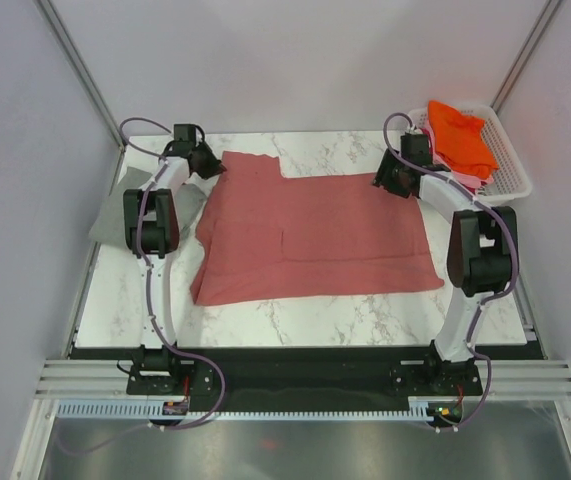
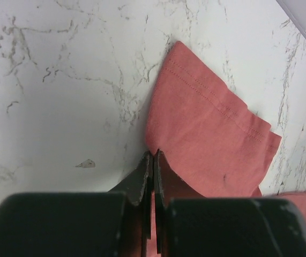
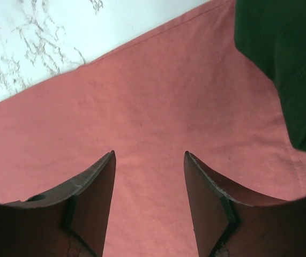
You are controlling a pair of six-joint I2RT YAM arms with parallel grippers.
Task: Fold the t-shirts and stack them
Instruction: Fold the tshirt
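Note:
The salmon-pink t-shirt is still under my right gripper's fingers inside its edge, so I should move them outward and down onto its far corner by the basket.
A salmon-pink t-shirt (image 1: pixel 315 235) lies spread flat across the middle of the marble table. My left gripper (image 1: pixel 215 165) is at its far left corner by the sleeve. In the left wrist view the left gripper (image 2: pixel 153 155) is shut on the edge of the salmon-pink t-shirt (image 2: pixel 206 123), with fabric showing between the jaws. My right gripper (image 1: pixel 380 182) is at the shirt's far right corner. In the right wrist view the right gripper (image 3: pixel 149 155) is open and empty just above the salmon-pink t-shirt (image 3: pixel 158 96). A grey t-shirt (image 1: pixel 115 215) lies at the table's left edge.
A white slatted basket (image 1: pixel 510 165) stands at the back right with an orange t-shirt (image 1: pixel 462 135) on top and pink cloth under it. Dark green cloth (image 3: pixel 286 59) shows at the upper right of the right wrist view. Bare marble (image 1: pixel 335 310) runs along the front.

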